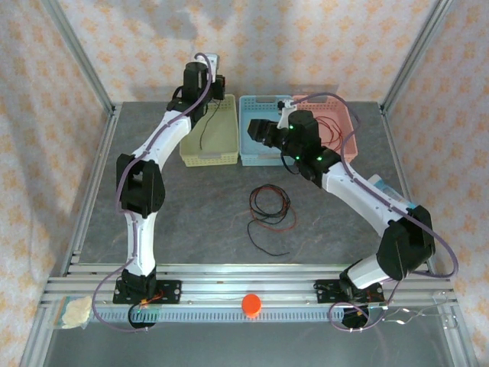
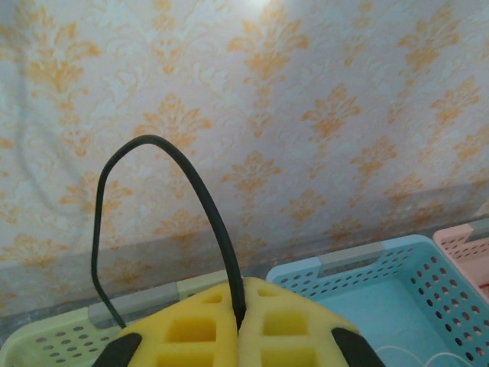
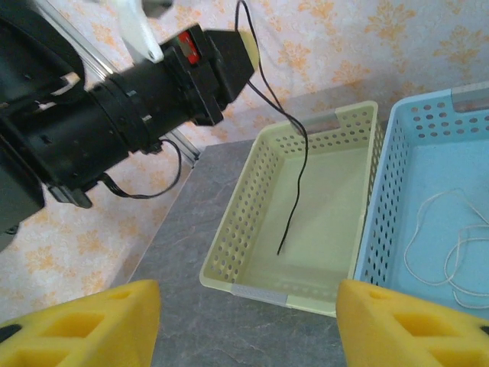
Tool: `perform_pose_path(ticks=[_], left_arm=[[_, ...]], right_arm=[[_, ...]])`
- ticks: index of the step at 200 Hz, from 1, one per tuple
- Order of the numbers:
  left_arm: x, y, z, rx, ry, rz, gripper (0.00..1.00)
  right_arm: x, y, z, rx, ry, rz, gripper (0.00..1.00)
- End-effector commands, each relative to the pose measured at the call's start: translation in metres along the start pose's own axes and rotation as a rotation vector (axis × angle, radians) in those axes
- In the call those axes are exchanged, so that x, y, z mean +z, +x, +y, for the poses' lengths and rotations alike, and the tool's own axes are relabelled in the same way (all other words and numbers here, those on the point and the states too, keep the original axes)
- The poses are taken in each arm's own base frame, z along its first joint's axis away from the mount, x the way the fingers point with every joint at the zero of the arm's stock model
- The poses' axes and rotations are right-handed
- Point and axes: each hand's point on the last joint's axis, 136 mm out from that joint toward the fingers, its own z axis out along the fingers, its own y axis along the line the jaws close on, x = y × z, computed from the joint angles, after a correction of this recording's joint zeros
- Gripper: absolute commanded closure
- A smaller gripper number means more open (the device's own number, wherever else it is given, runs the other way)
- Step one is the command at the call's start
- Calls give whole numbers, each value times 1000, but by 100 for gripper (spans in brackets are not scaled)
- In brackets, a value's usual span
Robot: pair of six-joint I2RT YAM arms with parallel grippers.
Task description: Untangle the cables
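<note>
The black cable's loose end already hangs inside the yellow-green basket (image 3: pixel 243 218), so my left gripper will move down toward the bottom of the basket and let go of the cable there.
My left gripper (image 2: pixel 241 306) is shut on a black cable (image 2: pixel 205 195), which loops up above the yellow pads. In the right wrist view that gripper (image 3: pixel 238 55) hangs high over the yellow-green basket (image 3: pixel 243 218), and the black cable (image 3: pixel 294 187) dangles from it with its free end just above the basket floor. My right gripper (image 3: pixel 248 327) stands open over the table in front of that basket, holding nothing. A whitish cable (image 3: pixel 447 237) lies in the blue basket (image 3: pixel 382 222). Red and black cables (image 1: pixel 269 203) lie tangled in loose coils on the table's middle.
Three baskets stand side by side at the back: yellow-green (image 1: pixel 208 158), blue (image 1: pixel 256 159) and pink (image 1: pixel 350 126), the pink one holding a red wire (image 1: pixel 330 130). An orange ball (image 1: pixel 251 304) sits on the front rail. Metal frame posts stand at the corners.
</note>
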Motion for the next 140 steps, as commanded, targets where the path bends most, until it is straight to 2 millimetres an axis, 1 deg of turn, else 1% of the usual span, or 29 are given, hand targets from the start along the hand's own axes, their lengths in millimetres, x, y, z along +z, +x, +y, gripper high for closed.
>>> perform_pose_path(ticks=[1,46,60,74,86,101,115,134,139,140], left_arm=[[5,3,0,-31,26,-21,100],[13,52,7,-107,1,46,100],[12,65,11,-126,-18,69,100],[8,75,17,-153,-48,79,100],[0,83,22,-176,-89,84,90],[-11,91,22,-196,-108,85,66],[-25,97,23,-227,-120,78,49],[-45,105,26,-269,-140,72,34],[-47,113,27,-275,-149,90,32],[-51,106,26,-277,-147,78,31]], right_arm=[[-8,-5,6,18,-22,-37,38],[-10,13,-5,45,4,5,39],[-10,16,-6,50,4,15,39],[-10,19,-8,54,7,25,39],[-10,21,-9,56,9,31,39],[-11,24,-10,57,13,37,39],[-12,27,-11,57,16,44,39],[-15,31,-15,55,31,51,39],[-16,32,-16,56,36,52,39],[-16,32,-17,55,37,52,39]])
